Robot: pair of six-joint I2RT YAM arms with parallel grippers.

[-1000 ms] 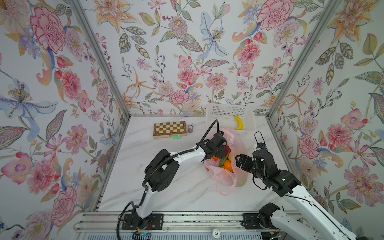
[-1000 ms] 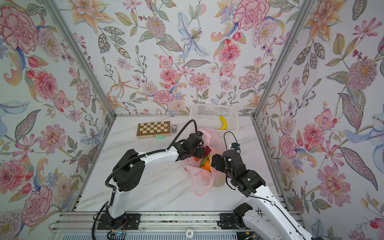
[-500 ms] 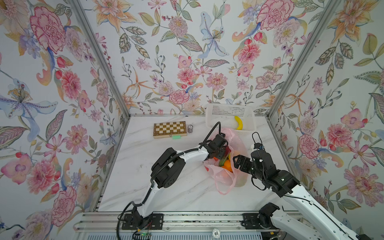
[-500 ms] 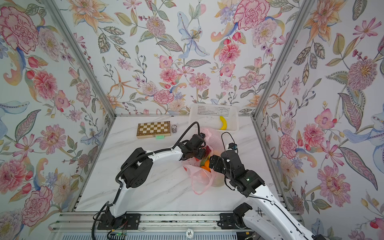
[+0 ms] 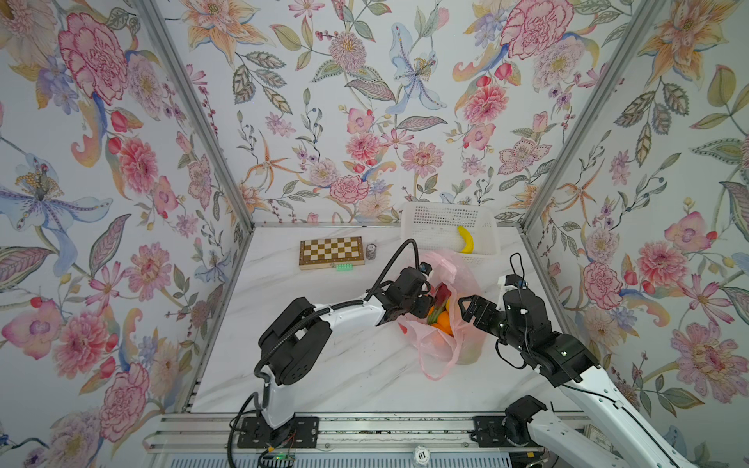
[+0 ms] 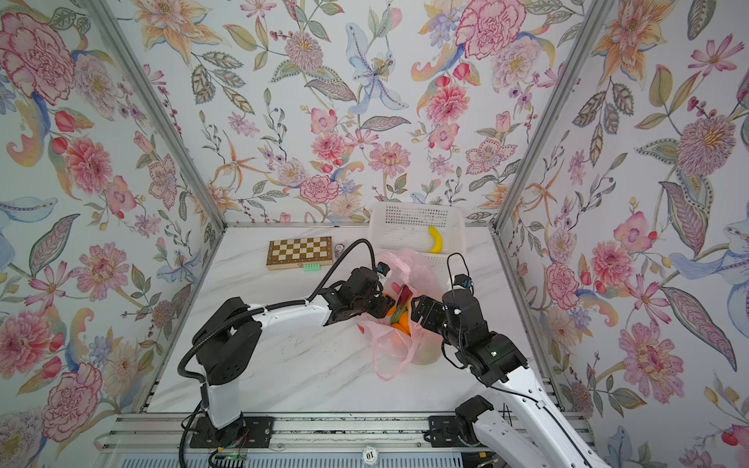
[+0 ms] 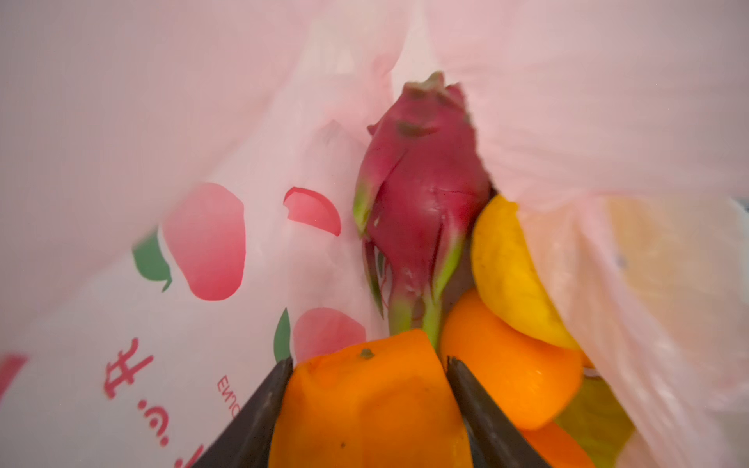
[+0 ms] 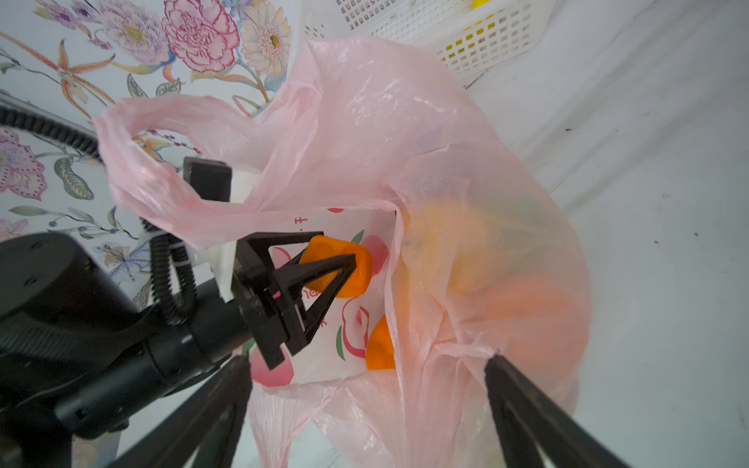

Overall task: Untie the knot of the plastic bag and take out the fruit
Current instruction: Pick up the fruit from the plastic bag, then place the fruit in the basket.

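The orange bell pepper sticks out past my left gripper's fingers, so I should bring my right gripper across the bag's opening and close it on the bell pepper's loose end (image 5: 431,311) (image 8: 360,273).
The pink plastic bag (image 5: 458,275) (image 6: 409,263) lies open on the marble table. Its handles hang as loose loops, and the knot is not in view. My left gripper (image 5: 425,308) (image 7: 369,360) reaches into the bag's mouth, shut on an orange (image 7: 367,405) (image 8: 340,267) bell pepper. Beyond that bell pepper lie fruit: a magenta dragon fruit (image 7: 421,182) (image 5: 442,295), a yellow one (image 7: 506,275) and an orange (image 7: 510,372). My right gripper (image 5: 466,310) (image 8: 369,409) stands open at the bag's right side. Its fingers straddle bunched plastic at the bag's edge without pinching it.
A white perforated basket (image 5: 446,219) holding a banana (image 5: 466,239) stands against the back wall, right behind the bag. A chessboard (image 5: 331,252), a small can (image 5: 371,250) and a green piece (image 5: 344,267) sit at the back left. One bag handle (image 5: 435,364) trails toward the front.
My left arm has moved back slightly to the left and its fingers have closed on the bell pepper. My right gripper has opened slightly and edged to the right, away from the bag.
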